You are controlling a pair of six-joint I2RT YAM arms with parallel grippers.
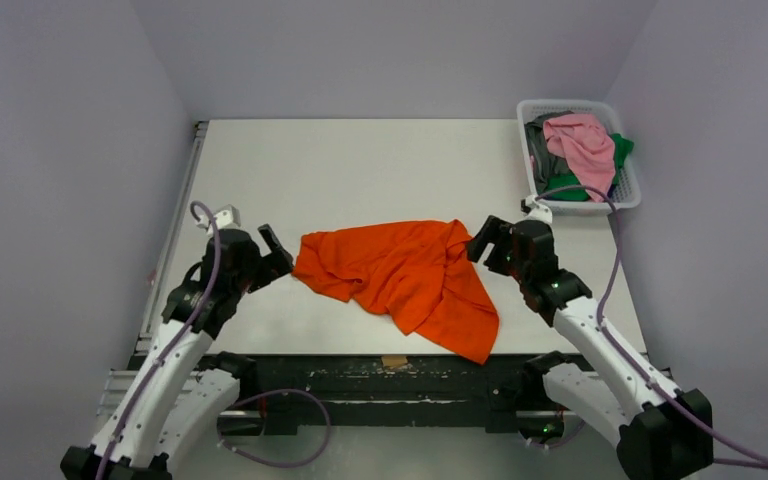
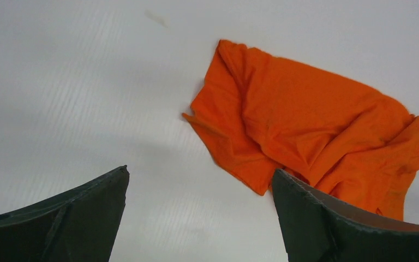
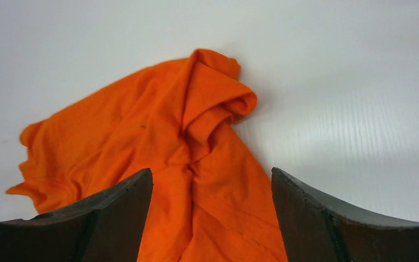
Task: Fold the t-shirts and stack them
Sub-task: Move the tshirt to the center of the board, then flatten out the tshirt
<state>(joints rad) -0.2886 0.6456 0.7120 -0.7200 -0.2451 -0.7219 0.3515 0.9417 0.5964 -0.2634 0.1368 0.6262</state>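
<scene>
The pointed fold of the orange t-shirt sticks out from the t-shirt's near end onto the table. My left gripper should move down and over onto that fold.
A bright orange t-shirt (image 1: 400, 275) lies crumpled on the white table (image 1: 360, 170), near its front edge. My left gripper (image 1: 278, 250) hovers just left of the shirt's left edge, open; in the left wrist view its fingertips (image 2: 201, 172) frame bare table, with the orange shirt (image 2: 316, 125) off to the right. My right gripper (image 1: 480, 240) is at the shirt's upper right corner, open; in the right wrist view its fingertips (image 3: 211, 170) straddle a fold of the orange shirt (image 3: 158, 142) below them without pinching it. Pink (image 1: 585, 140), green (image 1: 620, 150) and grey (image 1: 540, 145) t-shirts lie bundled in the basket.
A white slotted basket (image 1: 560, 103) stands at the table's back right corner. Walls close in on the left, right and far sides. A metal rail (image 1: 185, 200) runs along the table's left edge. Purple cables loop off both arms.
</scene>
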